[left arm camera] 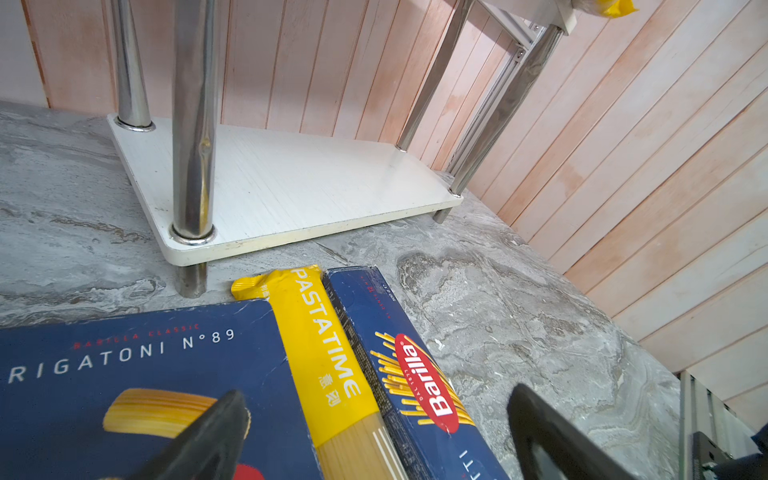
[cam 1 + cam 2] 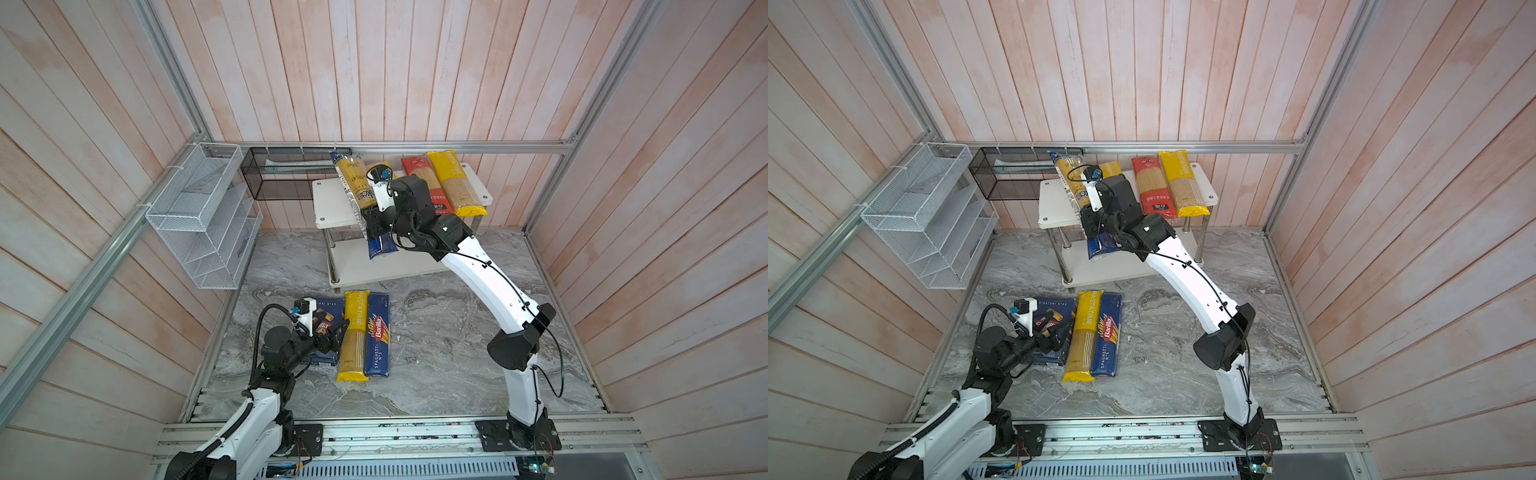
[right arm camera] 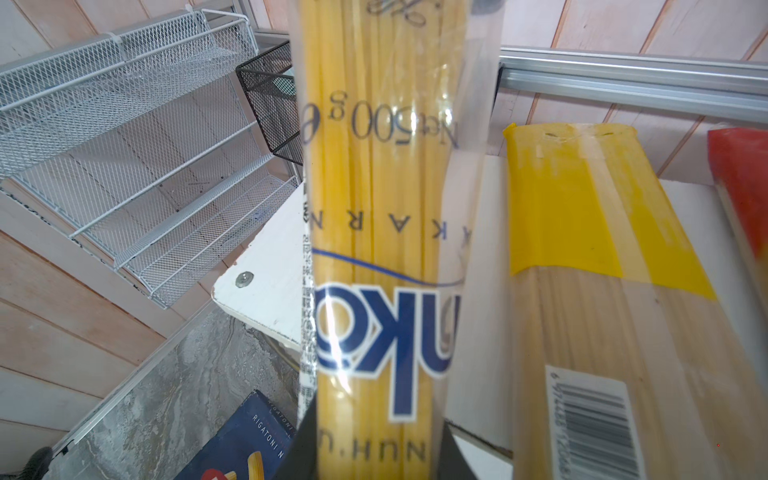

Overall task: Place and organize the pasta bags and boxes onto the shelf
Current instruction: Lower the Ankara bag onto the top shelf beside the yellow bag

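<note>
My right gripper should next move outward over the top board's bare strip beside the barcoded yellow bag and let go of the clear bag, because that strip is empty.
My right gripper is shut on the clear bag with a dark blue end, holding it tilted over the left part of the shelf's top board. On that board lie a red bag, a yellow bag and a barcoded yellow bag. On the floor lie the wide Rigatoni box, a PASTATIME bag and the Spaghetti box. My left gripper hangs open over them.
A white wire rack hangs on the left wall and a black mesh basket on the back rail beside the shelf. The shelf's lower board is bare. Wooden walls close in the marble floor.
</note>
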`<state>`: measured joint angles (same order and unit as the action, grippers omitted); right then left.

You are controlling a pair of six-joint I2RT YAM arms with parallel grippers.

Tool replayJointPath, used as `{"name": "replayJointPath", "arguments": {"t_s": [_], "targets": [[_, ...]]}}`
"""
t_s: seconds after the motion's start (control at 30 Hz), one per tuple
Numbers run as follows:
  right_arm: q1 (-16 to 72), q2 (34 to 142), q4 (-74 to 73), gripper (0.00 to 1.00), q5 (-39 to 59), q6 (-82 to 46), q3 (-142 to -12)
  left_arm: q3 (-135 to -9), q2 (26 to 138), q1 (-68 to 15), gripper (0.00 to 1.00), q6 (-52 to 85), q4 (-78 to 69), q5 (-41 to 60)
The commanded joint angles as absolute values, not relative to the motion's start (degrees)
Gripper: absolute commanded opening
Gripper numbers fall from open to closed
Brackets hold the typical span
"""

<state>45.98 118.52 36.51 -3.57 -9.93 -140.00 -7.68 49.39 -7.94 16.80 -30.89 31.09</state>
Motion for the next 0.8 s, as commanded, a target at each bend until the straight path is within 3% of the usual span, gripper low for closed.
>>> {"name": "replayJointPath", "arguments": {"t_s": [0.0, 0.67, 0.77], "targets": [[45.2, 118.2, 25.7, 0.00, -4.9, -11.2, -144.0, -7.3, 49.4, -8.1, 1.00, 16.9, -31.9, 31.6], [43.4, 123.4, 20.4, 0.00, -8.7, -14.6, -145.8, -6.9, 47.4, -9.1, 1.00, 16.3, -30.7, 30.1], [43.0, 124.2, 20.5, 0.05, -8.7, -15.5, -145.9, -6.9, 47.3, -9.0, 1.00, 16.2, -30.5, 29.9]]}}
